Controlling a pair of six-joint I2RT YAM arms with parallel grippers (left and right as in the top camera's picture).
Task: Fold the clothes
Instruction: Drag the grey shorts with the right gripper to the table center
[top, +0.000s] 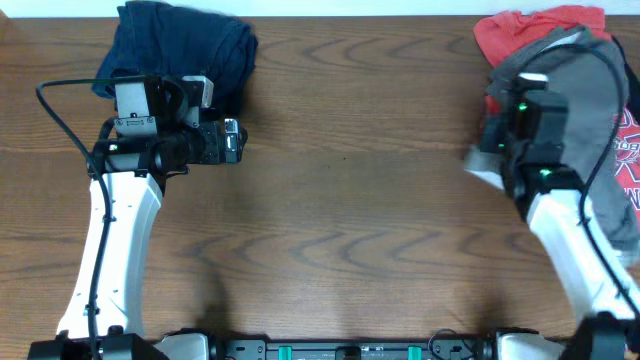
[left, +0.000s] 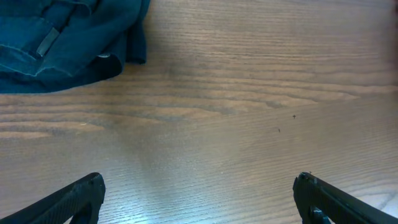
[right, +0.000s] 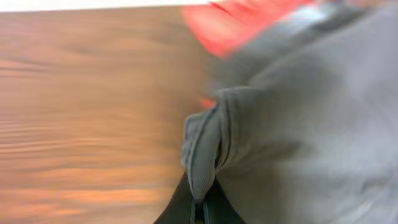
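Note:
I will move my right gripper over the bare wood between the arms next and release the stitched edge. That wood is to the gripper's left in the overhead view.
The grey-khaki shorts (top: 590, 100) lie bunched at the table's right edge, partly over a red T-shirt (top: 520, 35). My right gripper (right: 200, 208) is shut on a seamed fold of the shorts (right: 292, 124); in the overhead view the right wrist (top: 525, 125) hides the fingers. My left gripper (left: 199, 193) is open and empty above bare wood at the left (top: 232, 140), just in front of a dark navy garment (top: 185, 50).
The navy denim garment (left: 62, 43) sits at the back left corner. The red T-shirt with white lettering (top: 630, 150) extends under the shorts at the right edge. The wooden table (top: 340, 220) lies between the arms.

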